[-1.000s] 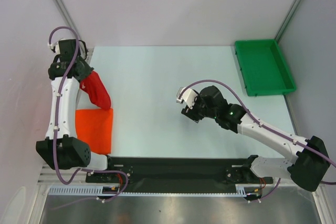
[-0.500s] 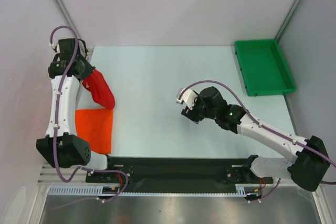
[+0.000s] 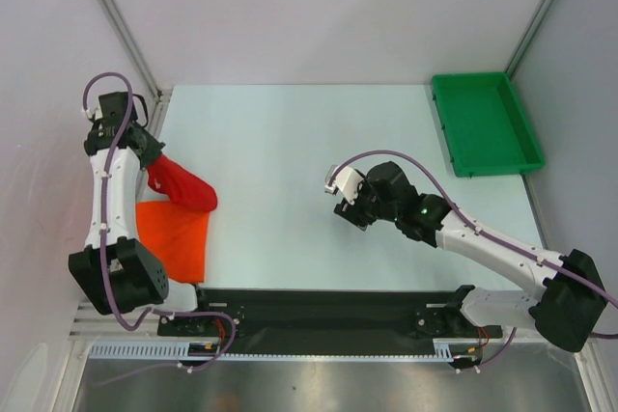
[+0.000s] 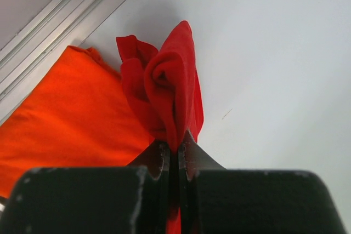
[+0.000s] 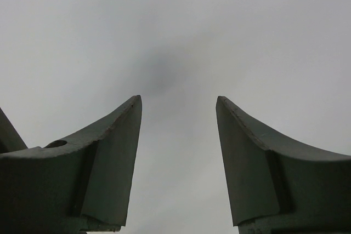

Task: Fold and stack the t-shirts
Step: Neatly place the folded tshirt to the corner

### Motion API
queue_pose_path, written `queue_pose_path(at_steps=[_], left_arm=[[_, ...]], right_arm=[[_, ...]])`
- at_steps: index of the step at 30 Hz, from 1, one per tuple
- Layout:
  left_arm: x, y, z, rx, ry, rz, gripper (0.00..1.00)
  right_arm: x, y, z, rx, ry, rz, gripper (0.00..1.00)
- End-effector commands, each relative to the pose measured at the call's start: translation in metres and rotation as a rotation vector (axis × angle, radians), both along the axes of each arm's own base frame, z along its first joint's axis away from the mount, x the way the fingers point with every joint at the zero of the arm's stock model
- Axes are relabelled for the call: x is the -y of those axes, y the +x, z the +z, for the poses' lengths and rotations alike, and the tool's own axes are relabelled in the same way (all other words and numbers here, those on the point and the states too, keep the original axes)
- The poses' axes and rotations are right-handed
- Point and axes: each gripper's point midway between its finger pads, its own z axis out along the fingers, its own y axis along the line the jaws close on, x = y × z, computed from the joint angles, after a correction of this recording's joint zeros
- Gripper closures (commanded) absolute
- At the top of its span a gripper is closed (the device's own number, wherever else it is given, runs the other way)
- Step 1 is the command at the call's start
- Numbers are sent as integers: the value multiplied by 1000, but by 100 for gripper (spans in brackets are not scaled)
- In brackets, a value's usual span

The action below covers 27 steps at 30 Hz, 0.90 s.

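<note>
The orange t-shirt lies flat at its rail-side edge (image 3: 144, 238) (image 4: 32, 98), so next I need to move my left gripper back and down over it and let go of the fold.
The red t-shirt (image 3: 182, 185) hangs bunched from my left gripper (image 3: 152, 163) at the table's left side. In the left wrist view the left gripper (image 4: 176, 141) is shut on the red t-shirt (image 4: 167, 86), whose folds droop over the table. The orange t-shirt (image 3: 176, 235) lies flat as a neat rectangle just below it; the same orange t-shirt (image 4: 66, 108) fills the left of the wrist view. My right gripper (image 3: 346, 207) hovers over the middle of the table, open, with nothing between its fingers (image 5: 118, 152).
A green plastic tray (image 3: 486, 123) sits at the back right corner. A metal rail (image 3: 159, 103) runs along the table's left edge, close to the left arm. Pale table surface (image 3: 290, 142) stretches between the two arms.
The left arm has swung left and nearer, carrying the red t-shirt down so its hanging end now reaches the orange t-shirt's top edge. The right arm has stayed still.
</note>
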Motion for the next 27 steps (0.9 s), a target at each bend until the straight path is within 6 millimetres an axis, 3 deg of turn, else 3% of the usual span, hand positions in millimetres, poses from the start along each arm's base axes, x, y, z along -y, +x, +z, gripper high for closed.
queue_pose_path(at_steps=[1,9,17,27], left_arm=[[-9,-9,20,79,37,21,100],[-23,-41,0,23,70,53,100],[-43,-62,-1,3,110,98,100],[-41,-110,-34,-80,72,225,98]], right_arm=[[-4,-1,10,18,29,14,39],[-9,-2,10,5,31,38,39],[-14,-5,7,-9,30,59,39],[-15,-11,5,-20,24,81,39]])
